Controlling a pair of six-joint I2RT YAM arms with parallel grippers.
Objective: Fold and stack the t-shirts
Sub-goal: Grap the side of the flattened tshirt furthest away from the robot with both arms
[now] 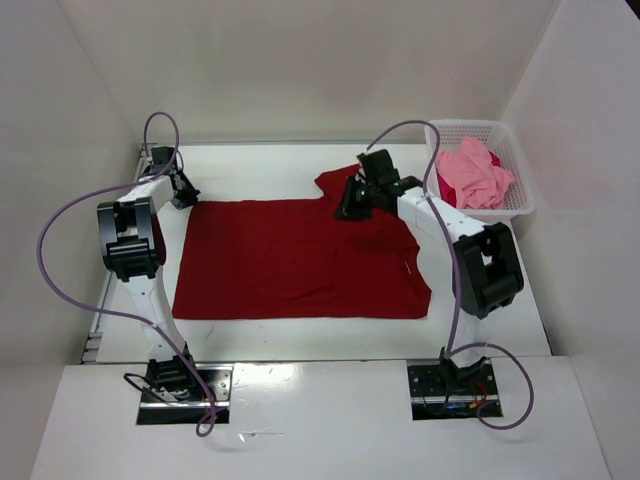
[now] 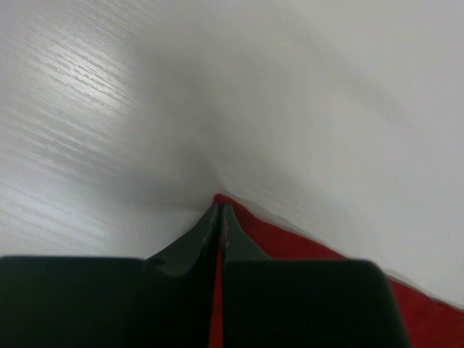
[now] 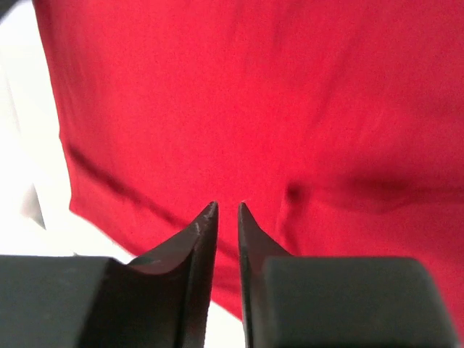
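Observation:
The red shirt's far sleeve [image 1: 344, 175] juts out past the shirt's far edge, so my right gripper moves outward toward the far edge of the table next, then down onto that sleeve.
A dark red t-shirt [image 1: 300, 258] lies spread flat across the middle of the table, one sleeve [image 1: 335, 182] pointing to the far side. My left gripper [image 1: 186, 200] is down at the shirt's far-left corner. In the left wrist view its jaws [image 2: 220, 206] are shut, with the red cloth [image 2: 304, 250] pinched between them. My right gripper [image 1: 345, 210] sits over the far edge beside that sleeve. In the right wrist view it [image 3: 228, 206] stands narrowly open just above the red cloth [image 3: 254, 94], gripping nothing. A light pink t-shirt [image 1: 470, 178] and a bit of magenta t-shirt [image 1: 493, 157] lie crumpled in the basket.
A white mesh basket [image 1: 470, 125] stands at the far right of the table, against the right wall. White walls close in the table on the left, back and right. Bare table [image 1: 300, 335] shows between the shirt and the arm bases.

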